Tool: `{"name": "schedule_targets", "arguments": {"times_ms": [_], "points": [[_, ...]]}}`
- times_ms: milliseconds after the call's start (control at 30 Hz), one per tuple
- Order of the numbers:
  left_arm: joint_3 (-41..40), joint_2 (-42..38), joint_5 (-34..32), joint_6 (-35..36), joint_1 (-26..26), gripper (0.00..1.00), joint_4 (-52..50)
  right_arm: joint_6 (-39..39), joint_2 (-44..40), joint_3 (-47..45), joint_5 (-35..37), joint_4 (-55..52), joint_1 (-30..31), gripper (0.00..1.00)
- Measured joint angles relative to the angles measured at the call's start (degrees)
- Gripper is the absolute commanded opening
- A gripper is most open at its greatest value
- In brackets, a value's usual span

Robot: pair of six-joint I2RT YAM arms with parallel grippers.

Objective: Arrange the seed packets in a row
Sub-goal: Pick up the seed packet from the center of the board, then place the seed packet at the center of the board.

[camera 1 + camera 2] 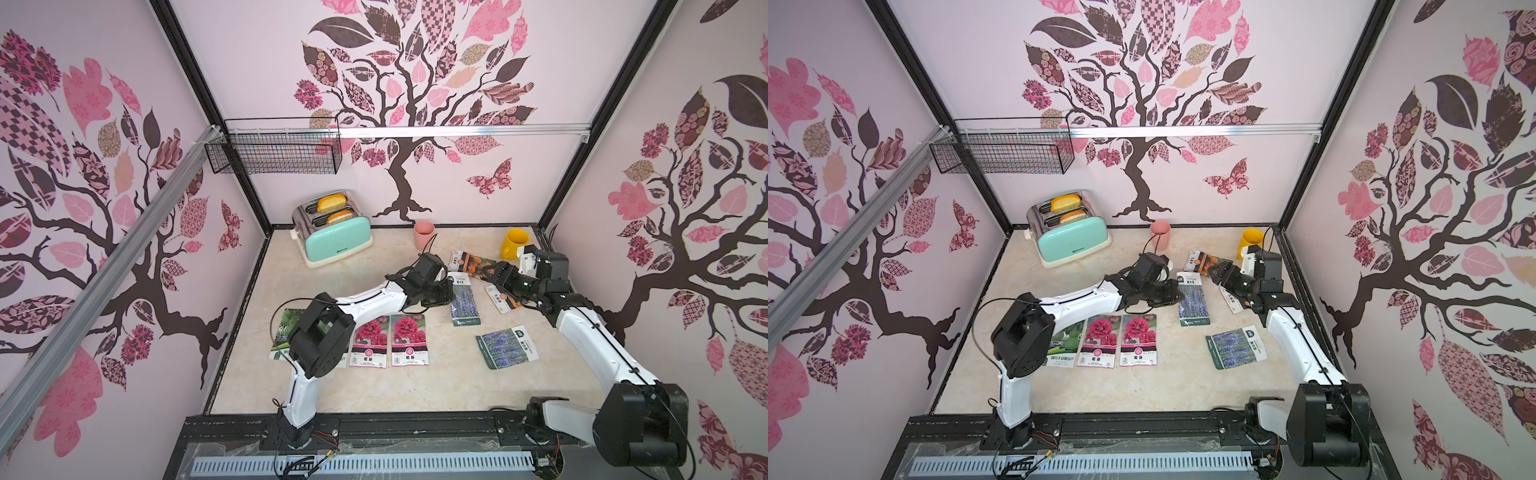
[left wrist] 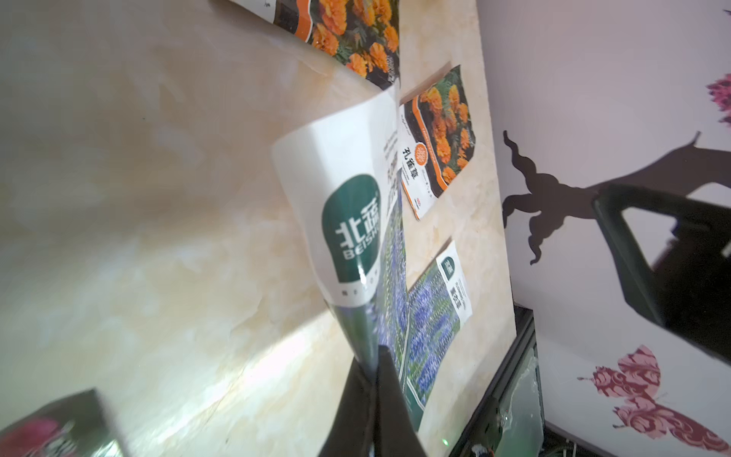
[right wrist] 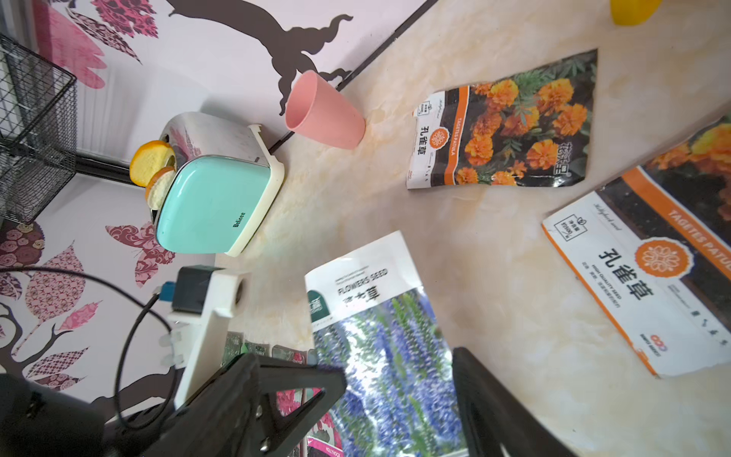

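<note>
The row ends at the end pink-flower packet, so next my left gripper needs to take the lavender packet back and down onto the bare tabletop beside it, then let it go.
My left gripper [image 1: 451, 291] [image 2: 375, 356] is shut on the edge of a lavender seed packet [image 1: 464, 301] [image 2: 356, 237] at mid-table, and the packet curls up from the pinch. My right gripper [image 1: 492, 272] [image 3: 397, 364] hangs open just right of it, with nothing between its fingers. One marigold packet [image 1: 471, 264] [image 3: 502, 130] lies behind. Another marigold packet [image 1: 505, 301] [image 3: 641, 269] lies partly under the right arm. A second lavender packet [image 1: 507, 347] lies slanted at the front right. Two pink-flower packets [image 1: 369, 340] [image 1: 409, 338] and two green packets [image 1: 286, 328] stand side by side at the front left, and the left arm hides part of the green packets.
A mint toaster [image 1: 332, 230] with bread stands at the back left. A pink cup [image 1: 424, 235] and a yellow cup [image 1: 515, 243] stand along the back wall. A wire basket [image 1: 276, 151] hangs on the wall rail above the toaster.
</note>
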Motion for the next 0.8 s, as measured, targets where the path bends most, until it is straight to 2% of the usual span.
{"name": "schedule_targets", "arguments": {"times_ms": [167, 367, 800], "points": [[-10.6, -8.4, 0.5, 1.6, -0.8, 0.00, -0.8, -1.0, -1.4, -1.1, 0.6, -2.5, 0.0, 0.78], [-17.6, -9.0, 0.4, 1.4, -2.9, 0.00, -1.0, -1.5, -2.3, -3.6, 1.0, -4.0, 0.1, 0.79], [-15.6, -1.5, -1.1, -0.2, -3.8, 0.00, 1.2, -2.0, -2.9, -4.8, 1.6, -4.4, 0.2, 0.81]]}}
